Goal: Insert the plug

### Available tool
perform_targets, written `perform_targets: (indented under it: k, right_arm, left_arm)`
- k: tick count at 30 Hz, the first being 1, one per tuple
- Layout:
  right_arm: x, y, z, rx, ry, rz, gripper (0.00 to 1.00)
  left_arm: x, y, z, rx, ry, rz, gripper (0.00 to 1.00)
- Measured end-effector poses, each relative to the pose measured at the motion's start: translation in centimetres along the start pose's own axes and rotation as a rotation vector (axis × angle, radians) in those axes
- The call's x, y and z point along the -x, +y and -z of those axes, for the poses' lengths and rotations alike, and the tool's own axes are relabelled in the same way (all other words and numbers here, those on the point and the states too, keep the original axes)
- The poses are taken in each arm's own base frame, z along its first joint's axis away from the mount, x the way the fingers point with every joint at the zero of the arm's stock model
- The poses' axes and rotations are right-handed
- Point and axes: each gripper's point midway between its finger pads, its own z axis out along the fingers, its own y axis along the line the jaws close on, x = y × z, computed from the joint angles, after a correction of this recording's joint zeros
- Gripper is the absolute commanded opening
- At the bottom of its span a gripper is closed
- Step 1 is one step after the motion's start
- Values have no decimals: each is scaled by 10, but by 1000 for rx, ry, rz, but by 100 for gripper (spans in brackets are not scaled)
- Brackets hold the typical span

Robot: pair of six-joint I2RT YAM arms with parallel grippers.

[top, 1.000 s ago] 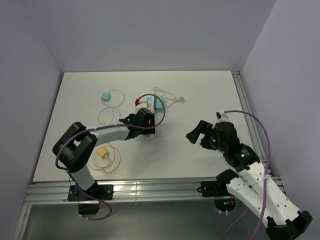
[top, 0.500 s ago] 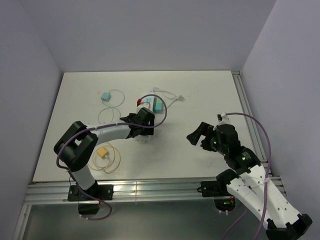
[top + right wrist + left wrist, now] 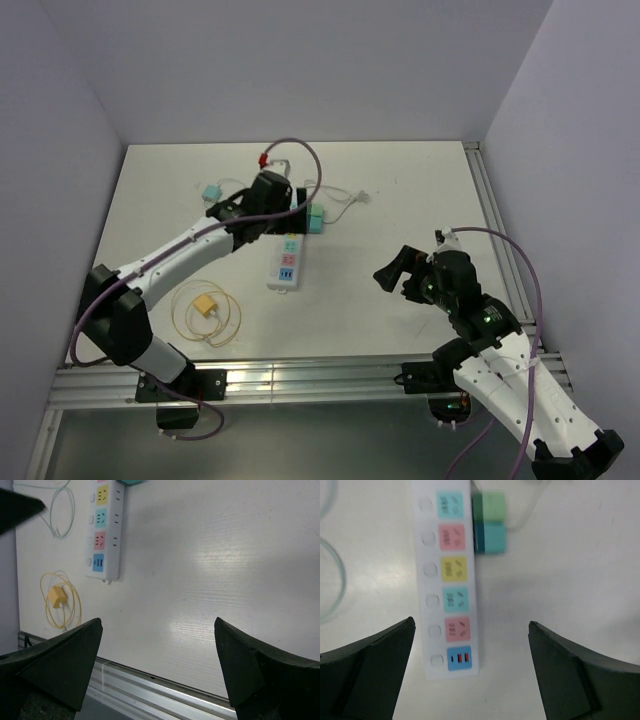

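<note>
The teal plug [image 3: 212,192] lies to the left of my left gripper in the top view. My left gripper swings away from the power strip [image 3: 287,258] and down over the plug next.
A white power strip [image 3: 287,258] with coloured sockets lies mid-table; it also shows in the left wrist view [image 3: 450,580] and the right wrist view [image 3: 102,530]. A green-and-teal plug [image 3: 315,215] lies against the strip's far right side and shows in the left wrist view [image 3: 489,522]. My left gripper [image 3: 285,210] hovers open and empty above the strip [image 3: 470,670]. My right gripper [image 3: 395,268] is open and empty [image 3: 157,665], raised over bare table to the right of the strip.
A yellow plug [image 3: 205,305] with a coiled yellow cable lies near the front left, also in the right wrist view [image 3: 56,597]. A teal plug [image 3: 212,192] with a clear cable lies at the back left. A white cable [image 3: 345,195] runs behind the strip. A metal rail [image 3: 300,375] edges the front.
My left arm has lifted off the strip and swung back toward its far end, uncovering the strip's near end. The right arm has barely moved.
</note>
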Motion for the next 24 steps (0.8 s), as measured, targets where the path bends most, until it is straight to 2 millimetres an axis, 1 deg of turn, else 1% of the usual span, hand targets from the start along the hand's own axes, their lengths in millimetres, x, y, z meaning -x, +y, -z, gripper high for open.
perform_targets:
  k: [2, 3, 4, 6, 8, 9, 11, 12, 14, 15, 17, 19, 24]
  right_arm:
    - [0, 0, -1, 3, -1, 2, 100]
    - [-1, 0, -1, 6, 0, 2, 100]
    - [-1, 1, -2, 11, 0, 2, 100]
    - [-2, 3, -2, 26, 4, 4, 100]
    - [-2, 7, -3, 44, 6, 5, 100]
    - [-1, 9, -3, 54, 5, 7, 100]
    - [-2, 12, -5, 72, 6, 12, 100]
    - [-2, 12, -6, 78, 8, 14, 100]
    - [-4, 14, -9, 90, 19, 20, 100]
    - [-5, 14, -11, 96, 24, 23, 100]
    - [-10, 13, -16, 104, 40, 27, 100]
    - [-17, 11, -21, 109, 57, 29, 100]
    - [-32, 3, -32, 111, 101, 38, 100]
  left_arm:
    - [38, 8, 10, -5, -66, 53, 99]
    - [62, 20, 15, 2, -98, 88, 100]
    - [81, 33, 16, 17, -126, 114, 99]
    - [128, 69, 15, 72, -196, 170, 99]
    - [161, 110, 8, 134, -246, 213, 98]
    - [175, 135, 1, 170, -271, 226, 98]
    - [181, 170, -15, 225, -274, 233, 97]
    - [180, 183, -26, 242, -268, 230, 96]
    - [173, 207, -53, 263, -237, 213, 95]
    - [168, 215, -66, 265, -223, 197, 95]
    - [157, 228, -90, 264, -194, 164, 95]
    - [147, 236, -107, 261, -167, 127, 96]
    - [129, 251, -140, 280, -117, 34, 97]
